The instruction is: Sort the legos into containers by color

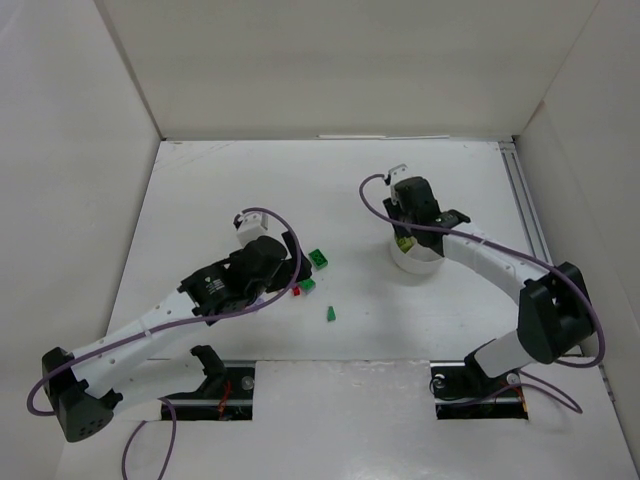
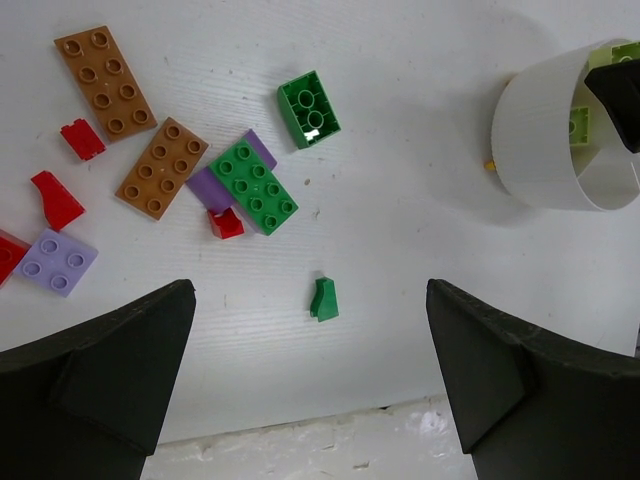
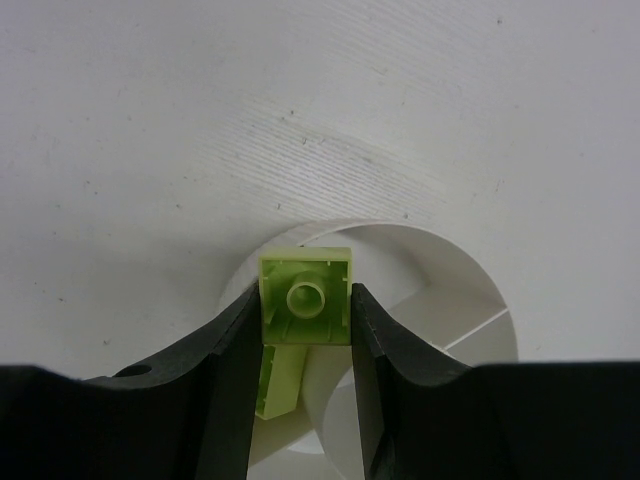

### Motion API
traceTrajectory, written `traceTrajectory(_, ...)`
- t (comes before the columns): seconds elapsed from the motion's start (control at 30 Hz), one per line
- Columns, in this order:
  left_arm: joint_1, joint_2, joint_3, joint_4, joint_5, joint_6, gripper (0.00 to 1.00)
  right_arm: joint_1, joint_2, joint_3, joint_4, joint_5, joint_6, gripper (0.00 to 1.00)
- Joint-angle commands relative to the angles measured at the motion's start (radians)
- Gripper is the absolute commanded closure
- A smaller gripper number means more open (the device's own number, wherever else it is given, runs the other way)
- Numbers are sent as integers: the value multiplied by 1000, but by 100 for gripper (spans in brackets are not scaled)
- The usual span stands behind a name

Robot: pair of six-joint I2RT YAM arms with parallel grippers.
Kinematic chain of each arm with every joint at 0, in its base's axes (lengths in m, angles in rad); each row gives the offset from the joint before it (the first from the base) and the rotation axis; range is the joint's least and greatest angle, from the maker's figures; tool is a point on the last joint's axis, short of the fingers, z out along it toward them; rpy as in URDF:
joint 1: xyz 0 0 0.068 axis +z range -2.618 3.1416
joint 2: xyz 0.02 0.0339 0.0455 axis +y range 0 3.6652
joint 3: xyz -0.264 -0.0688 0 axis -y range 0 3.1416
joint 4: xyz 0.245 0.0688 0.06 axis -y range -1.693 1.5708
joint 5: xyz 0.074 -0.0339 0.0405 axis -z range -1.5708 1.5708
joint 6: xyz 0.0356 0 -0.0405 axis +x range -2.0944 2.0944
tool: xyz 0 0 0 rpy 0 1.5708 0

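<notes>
The red lego beside the lilac lego lies beyond the left gripper's fingers, so the left gripper should first go left in the top view and then down to reach it.
My right gripper is shut on a lime-yellow lego, its hollow underside facing the camera, just above the round white dish. A second lime lego lies in the wedge below it. In the top view the right gripper hangs over the dish. My left gripper is open and empty above a small green slope lego. Beyond it lie a green 2x3 with its hollow side up, a green 2x4 on a lilac piece, two orange-brown plates, red bits and a lilac 2x2.
White walls enclose the table on the left, back and right. The dish also shows at the far right of the left wrist view, a lime lego inside it. The left gripper hovers over the loose pile near the table's middle.
</notes>
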Motion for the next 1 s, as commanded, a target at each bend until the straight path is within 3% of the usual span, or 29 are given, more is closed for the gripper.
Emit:
traceTrajectory(0.0,6,-7,41,20,0,16,0,1,-44,-20,0,-7,22,69)
traceTrajectory(0.17,6,-7,50,20,0,16,0,1,-76,-54,0,-17,31,61)
traceTrajectory(0.23,6,-7,50,20,0,16,0,1,-89,-54,0,-30,31,50)
traceTrajectory(0.4,6,-7,50,20,0,16,0,1,-119,-63,9,-40,31,37)
traceTrajectory(0.73,6,2,60,1,10,5,0,10,-196,-63,19,-114,19,37)
traceTrajectory(0.77,6,12,60,1,11,-9,0,11,-220,-63,29,-126,4,34)
traceTrajectory(0.87,6,24,60,-40,20,-46,0,69,-266,-88,96,-217,-48,0)
traceTrajectory(0.97,52,51,50,-75,49,-81,0,148,-317,-129,132,-226,-61,0)
